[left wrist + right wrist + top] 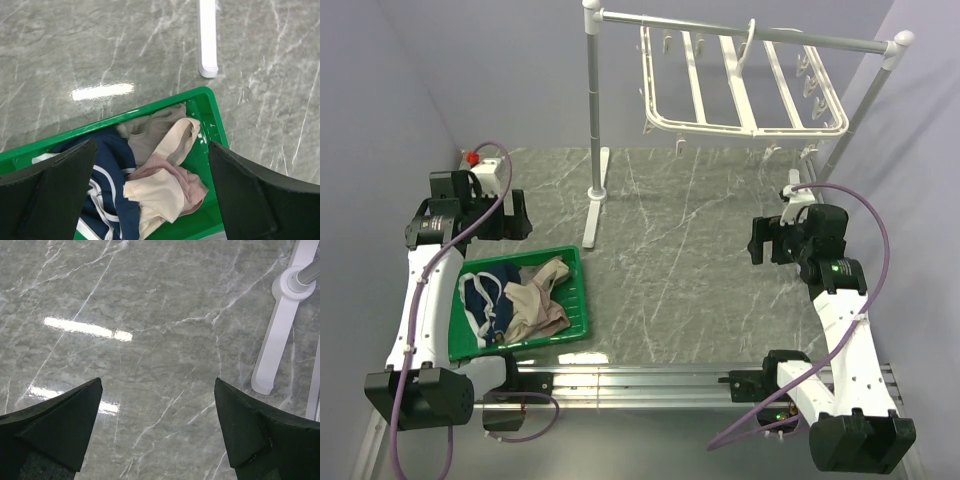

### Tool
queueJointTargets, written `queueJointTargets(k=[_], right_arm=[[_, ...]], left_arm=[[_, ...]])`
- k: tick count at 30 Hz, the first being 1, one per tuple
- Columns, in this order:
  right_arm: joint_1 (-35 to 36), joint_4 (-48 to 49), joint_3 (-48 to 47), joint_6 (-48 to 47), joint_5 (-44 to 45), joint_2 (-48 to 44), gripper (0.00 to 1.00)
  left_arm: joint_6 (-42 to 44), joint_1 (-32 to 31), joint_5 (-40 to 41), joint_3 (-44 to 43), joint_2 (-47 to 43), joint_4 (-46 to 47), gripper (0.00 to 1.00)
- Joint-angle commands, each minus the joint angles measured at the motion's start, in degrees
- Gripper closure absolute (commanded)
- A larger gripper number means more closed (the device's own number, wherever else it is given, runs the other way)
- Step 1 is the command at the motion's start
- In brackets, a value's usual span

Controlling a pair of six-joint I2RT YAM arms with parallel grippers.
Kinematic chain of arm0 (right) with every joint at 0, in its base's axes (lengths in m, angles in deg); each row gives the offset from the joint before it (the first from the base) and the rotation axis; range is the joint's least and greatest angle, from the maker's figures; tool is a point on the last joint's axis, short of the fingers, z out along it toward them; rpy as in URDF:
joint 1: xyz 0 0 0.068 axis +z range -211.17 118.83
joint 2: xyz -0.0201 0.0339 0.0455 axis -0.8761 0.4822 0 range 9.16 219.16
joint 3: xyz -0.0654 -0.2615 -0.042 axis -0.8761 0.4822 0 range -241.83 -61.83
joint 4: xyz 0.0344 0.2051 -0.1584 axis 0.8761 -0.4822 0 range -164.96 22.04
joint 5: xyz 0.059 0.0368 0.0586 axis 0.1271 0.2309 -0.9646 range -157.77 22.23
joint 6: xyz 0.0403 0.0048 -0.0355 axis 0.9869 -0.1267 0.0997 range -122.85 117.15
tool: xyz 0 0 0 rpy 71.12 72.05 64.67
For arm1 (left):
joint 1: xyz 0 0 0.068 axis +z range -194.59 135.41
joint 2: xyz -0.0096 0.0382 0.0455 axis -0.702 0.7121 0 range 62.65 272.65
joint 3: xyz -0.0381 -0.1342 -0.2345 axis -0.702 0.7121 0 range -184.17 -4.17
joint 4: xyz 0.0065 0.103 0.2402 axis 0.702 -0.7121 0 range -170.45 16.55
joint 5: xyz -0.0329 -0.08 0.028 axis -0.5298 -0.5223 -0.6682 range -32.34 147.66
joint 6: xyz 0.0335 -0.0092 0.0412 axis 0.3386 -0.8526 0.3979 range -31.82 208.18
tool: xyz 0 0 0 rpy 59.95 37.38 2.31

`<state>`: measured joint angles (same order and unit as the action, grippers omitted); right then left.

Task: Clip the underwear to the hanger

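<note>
The lighter beige waistband of the underwear by the tray's corner lies uncovered on top, so my left gripper should move down and turn over it next.
The underwear (552, 272) is taupe with a lighter beige waistband and lies crumpled in the green tray (583, 295), at its far right. In the left wrist view the underwear (148, 139) lies between a navy garment and a pinkish-beige one. My left gripper (517, 217) is open and empty; it hovers above the tray's far edge (151, 150). My right gripper (760, 240) is open and empty above bare table at the right (157, 382). The hanger (740, 90), a white frame with crossbars and small clips, hangs at the back from a pole.
A navy garment with white trim (107, 175) and a pinkish-beige garment (170, 187) share the tray (150, 108). The white pole rack (595, 120) stands behind on long feet (207, 40) (280, 330). A small red thing sits far left, by the white camera on my left arm.
</note>
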<state>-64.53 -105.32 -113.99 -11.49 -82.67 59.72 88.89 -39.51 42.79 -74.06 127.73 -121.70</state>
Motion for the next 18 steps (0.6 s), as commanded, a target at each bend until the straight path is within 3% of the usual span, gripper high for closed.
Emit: queueJointTargets(k=[1,11,18], right_arm=[[0.37,-0.52,0.3,-2.07,-0.32,-1.52,0.0],[0.37,-3.41,1.1,-7.35,1.37,-2.84,0.0],[0.45,-6.22,1.1,-9.46,-0.75,-2.58,0.0]], left_arm=[[5.35,0.1,-5.34,-1.83,-0.83,-1.67,0.01],[19.76,-1.82,-10.52,4.49,-1.18,-5.63,0.01],[19.33,-14.02,-7.81,11.96,0.57,-1.5,0.01]])
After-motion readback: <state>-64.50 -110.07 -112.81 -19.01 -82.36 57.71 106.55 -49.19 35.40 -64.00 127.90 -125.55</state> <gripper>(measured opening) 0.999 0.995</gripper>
